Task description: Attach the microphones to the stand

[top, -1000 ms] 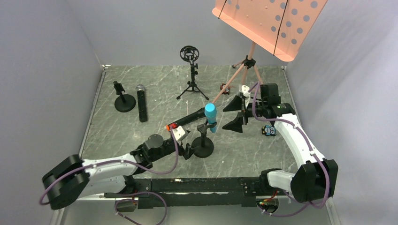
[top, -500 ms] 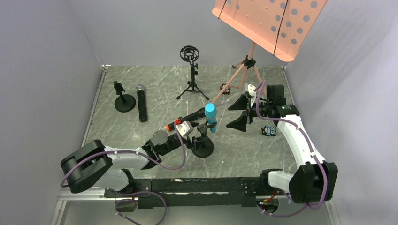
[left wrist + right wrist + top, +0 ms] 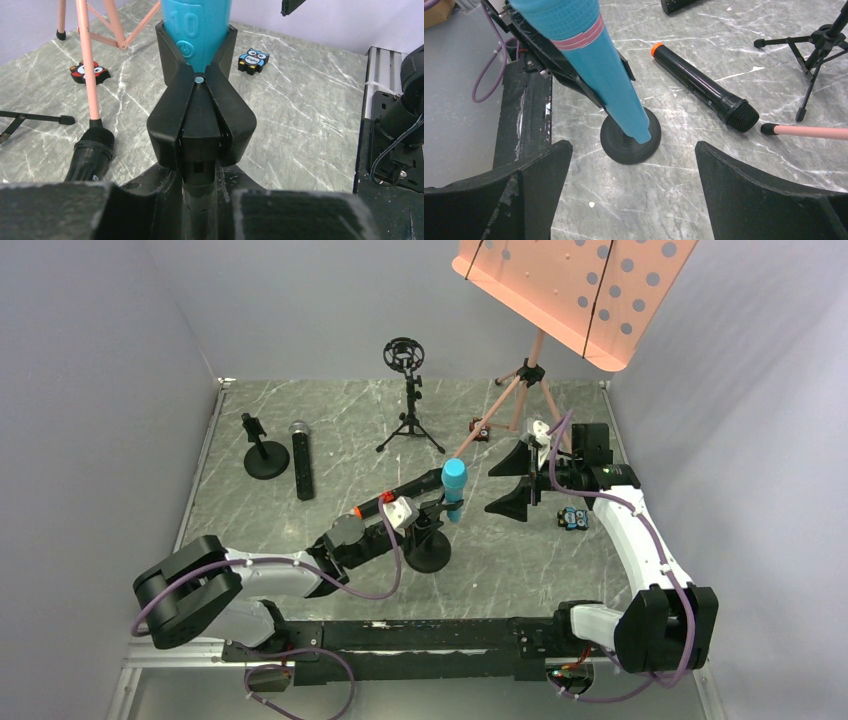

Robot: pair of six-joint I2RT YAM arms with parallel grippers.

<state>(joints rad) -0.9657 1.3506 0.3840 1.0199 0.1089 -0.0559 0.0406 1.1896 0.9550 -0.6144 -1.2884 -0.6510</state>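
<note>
The cyan microphone is clipped, so my left gripper should next carry the stand outward, onto the table (image 3: 349, 460) between the silver-headed microphone and the tripod stand.
The cyan-blue microphone (image 3: 453, 488) (image 3: 200, 30) (image 3: 599, 75) sits tilted in the clip (image 3: 200, 115) of a black round-base stand (image 3: 428, 552) (image 3: 630, 137). My left gripper (image 3: 415, 527) (image 3: 200, 210) is shut on this stand's post just below the clip. The black microphone with an orange end (image 3: 400, 493) (image 3: 704, 92) lies flat behind the stand. The black microphone with a silver mesh head (image 3: 301, 462) lies at the back left. My right gripper (image 3: 512, 485) (image 3: 634, 200) hangs open to the right of the cyan microphone, holding nothing.
A small round-base stand (image 3: 264, 455) stands at the back left beside the silver-headed microphone. A tripod stand with a shock mount (image 3: 407, 390) is at the back centre. A pink music stand (image 3: 535, 350) spreads its legs at the back right. Owl tiles (image 3: 572, 518) (image 3: 481, 428) lie on the table.
My left gripper moved forward to the round-base stand and closed on its post. The cyan microphone shifted slightly right. The right gripper moved a little to the right.
</note>
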